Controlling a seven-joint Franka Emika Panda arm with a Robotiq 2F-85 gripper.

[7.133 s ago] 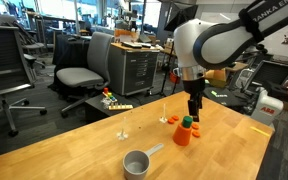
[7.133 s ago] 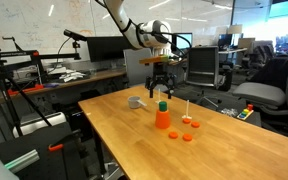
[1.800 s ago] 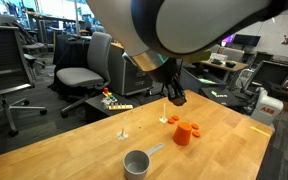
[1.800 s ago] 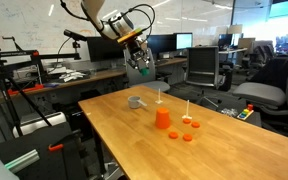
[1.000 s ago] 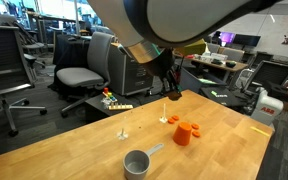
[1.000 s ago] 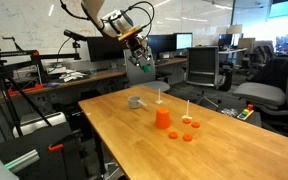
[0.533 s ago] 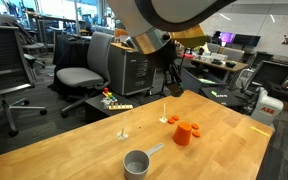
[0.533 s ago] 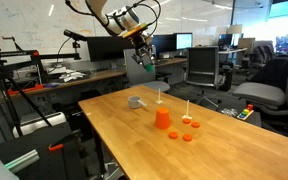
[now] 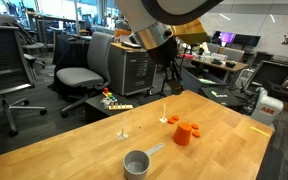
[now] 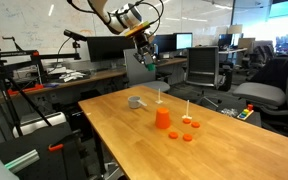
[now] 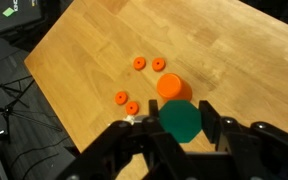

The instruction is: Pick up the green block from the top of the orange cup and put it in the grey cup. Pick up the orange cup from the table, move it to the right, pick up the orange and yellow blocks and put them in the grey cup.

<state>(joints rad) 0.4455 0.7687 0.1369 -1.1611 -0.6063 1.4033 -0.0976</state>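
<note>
My gripper should next move away from the orange cup point(image 9: 182, 134) and down over the grey cup's opening point(image 9: 136, 159) to let go of the green block there. That opening faces up.
High above the table, my gripper point(image 11: 180, 122) is shut on the green block point(image 11: 180, 118), which fills the gap between its fingers in the wrist view. In both exterior views the gripper point(image 9: 172, 80) point(image 10: 147, 62) hangs well above the table. Below it stands the orange cup point(image 11: 174, 87) point(image 9: 182, 134) point(image 10: 163, 119), mouth down. Several small orange round pieces point(image 11: 139, 63) point(image 10: 187, 137) lie around it. The grey cup point(image 9: 136, 162) point(image 10: 136, 101), handle sticking out, sits apart from the orange cup. I cannot make out a yellow block.
The wooden table point(image 9: 74, 150) point(image 10: 224, 150) also carries two thin white upright pins point(image 9: 123, 130) point(image 10: 188, 108). Office chairs point(image 9: 79, 75), desks and monitors point(image 10: 109, 48) surround it. A table edge runs close to the grey cup point(image 10: 136, 101).
The gripper has moved a little higher and sideways and now holds the green block, which sat on the orange cup before. Cups and orange pieces have stayed put.
</note>
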